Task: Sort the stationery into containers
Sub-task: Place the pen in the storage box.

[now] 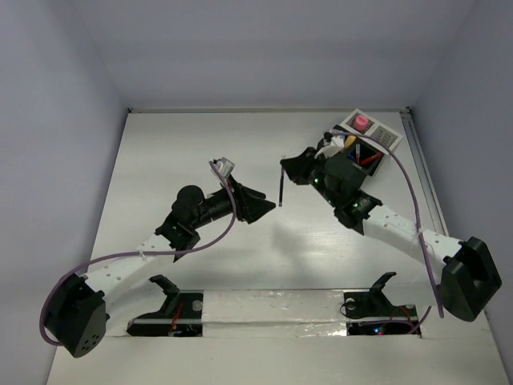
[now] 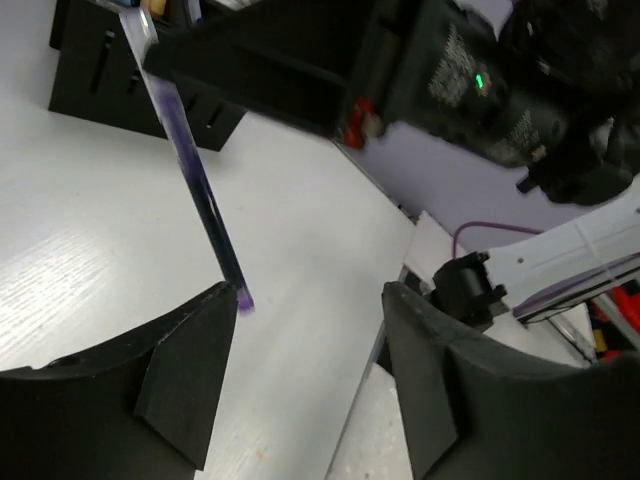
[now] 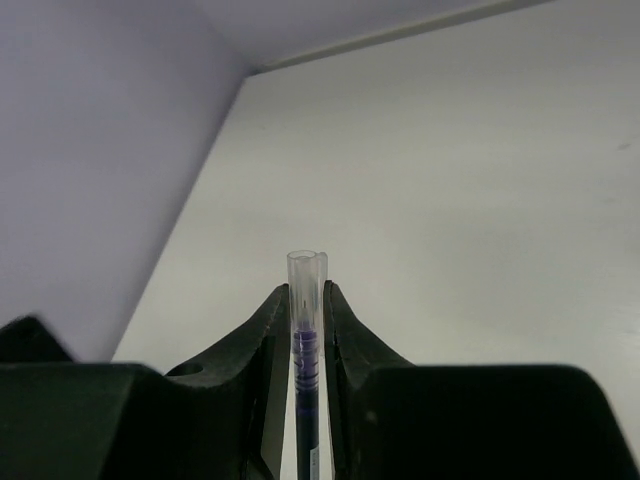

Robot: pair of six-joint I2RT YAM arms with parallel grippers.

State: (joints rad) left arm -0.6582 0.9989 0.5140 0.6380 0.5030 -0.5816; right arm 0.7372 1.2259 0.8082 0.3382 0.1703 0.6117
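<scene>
Next I will swing my right gripper to the right in the top view and lower over the black organizer to release the pen, because pens already sit there.
My right gripper is shut on a dark blue pen with a clear cap, whose tip sticks out past the fingertips. From above, the pen hangs upright over the table's middle, below the right gripper. My left gripper is open beside the pen's lower end. In the left wrist view the pen slants down to just beside the left finger, with nothing between the fingers of the left gripper. The containers stand far right, holding a pink-capped bottle and several pens.
The black organizer shows at the upper left of the left wrist view. A white section with a grid top adjoins it by the right wall. Purple cables trail along both arms. A taped strip runs across the near edge.
</scene>
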